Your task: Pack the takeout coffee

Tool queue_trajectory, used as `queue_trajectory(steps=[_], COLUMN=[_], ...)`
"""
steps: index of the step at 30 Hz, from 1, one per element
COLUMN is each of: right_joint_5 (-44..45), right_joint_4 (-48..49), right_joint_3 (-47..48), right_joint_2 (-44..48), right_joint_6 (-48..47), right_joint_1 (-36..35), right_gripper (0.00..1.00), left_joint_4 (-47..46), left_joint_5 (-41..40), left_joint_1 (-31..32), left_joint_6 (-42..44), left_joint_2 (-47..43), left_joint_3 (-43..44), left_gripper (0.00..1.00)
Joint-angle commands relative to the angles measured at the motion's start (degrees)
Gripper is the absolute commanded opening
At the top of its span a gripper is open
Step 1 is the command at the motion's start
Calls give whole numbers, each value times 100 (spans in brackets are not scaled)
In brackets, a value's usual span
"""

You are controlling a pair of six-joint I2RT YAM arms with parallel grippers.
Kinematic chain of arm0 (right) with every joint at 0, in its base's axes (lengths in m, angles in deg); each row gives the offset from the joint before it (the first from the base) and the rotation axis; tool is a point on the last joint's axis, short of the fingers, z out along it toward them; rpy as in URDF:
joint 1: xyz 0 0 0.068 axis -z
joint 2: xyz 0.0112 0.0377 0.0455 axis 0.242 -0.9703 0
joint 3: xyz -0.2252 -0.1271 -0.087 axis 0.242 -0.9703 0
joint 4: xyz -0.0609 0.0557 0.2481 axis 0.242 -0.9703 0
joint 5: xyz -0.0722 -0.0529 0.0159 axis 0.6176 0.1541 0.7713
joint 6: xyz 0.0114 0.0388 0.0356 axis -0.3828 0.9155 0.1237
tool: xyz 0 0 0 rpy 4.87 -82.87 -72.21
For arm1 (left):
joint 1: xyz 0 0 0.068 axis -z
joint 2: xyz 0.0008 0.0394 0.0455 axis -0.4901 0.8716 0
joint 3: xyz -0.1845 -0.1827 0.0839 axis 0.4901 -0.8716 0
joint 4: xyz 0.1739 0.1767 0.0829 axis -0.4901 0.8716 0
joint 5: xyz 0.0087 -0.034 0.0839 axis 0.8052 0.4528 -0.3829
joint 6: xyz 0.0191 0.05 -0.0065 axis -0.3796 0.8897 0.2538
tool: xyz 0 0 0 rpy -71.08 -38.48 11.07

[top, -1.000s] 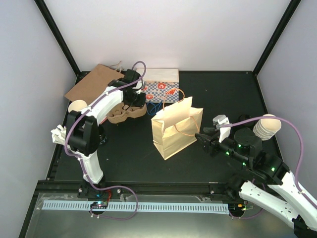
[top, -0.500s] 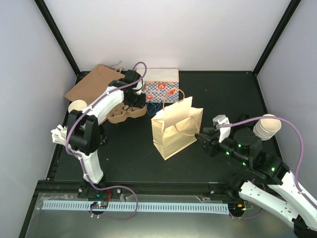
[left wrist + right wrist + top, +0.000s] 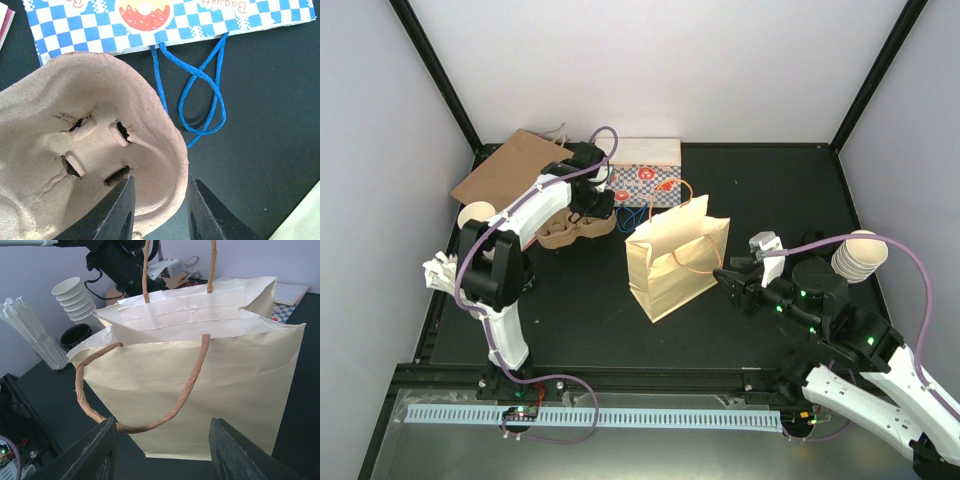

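The carrier's rim at the end [image 3: 613, 224] [image 3: 179, 187] nearest the cream bag already has the open fingers of my left gripper hanging on either side, so my gripper should move down onto it.
The takeout coffee is out of view. My left gripper [image 3: 592, 205] [image 3: 161, 184] hangs over the right end of the brown cardboard cup carrier [image 3: 565, 228] [image 3: 90, 135]. It is open. One finger sits inside the carrier's rim and the other outside, with a gap beside the rim. My right gripper [image 3: 725, 278] [image 3: 164, 427] is open and high, facing the upright cream paper bag [image 3: 675, 262] [image 3: 200, 390]. The bag's near handle loop [image 3: 150, 422] droops close to the left finger. Nothing is between the fingers.
A blue-checkered bag [image 3: 645, 180] [image 3: 170, 20] with blue cord handles [image 3: 200, 95] lies behind the carrier. A flat brown bag [image 3: 510, 165] lies at back left. Lidless cup stacks [image 3: 860, 255] [image 3: 75, 300], straws [image 3: 440, 270] and a black round stack [image 3: 76, 335] line the sides.
My left gripper's jaws have parted around the carrier's rim. My left arm has shifted slightly to the right; my right arm and the bags stay where they were.
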Motion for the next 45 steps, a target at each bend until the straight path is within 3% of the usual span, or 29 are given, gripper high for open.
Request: queue_trajectory(steps=[1, 13, 21, 25, 38, 40, 45], right_joint_5=[-83, -85, -71, -67, -80, -79, -69], right_joint_4=[112, 123, 96, 90, 101, 92, 97], right_joint_3=[3, -15, -21, -24, -34, -39, -30], right_joint_2=[3, -7, 12, 15, 7, 7, 24], right_joint_6=[6, 7, 24, 24, 33, 33, 33], right_joint_1=[6, 10, 3, 8, 9, 9, 15], right_gripper=[52, 52, 52, 52, 52, 52, 52], left_joint_4=[11, 74, 71, 111, 89, 99, 188], left_joint_5=[-130, -51, -40, 10, 148, 132, 20], left_joint_1=[38, 69, 87, 102, 118, 118, 118], left_joint_6=[81, 140, 132, 144, 211, 210, 177], left_joint_2=[114, 300, 345, 321, 335, 354, 390], left_joint_3=[58, 139, 179, 189, 200, 208, 303], left_gripper=[30, 32, 22, 35, 35, 32, 12])
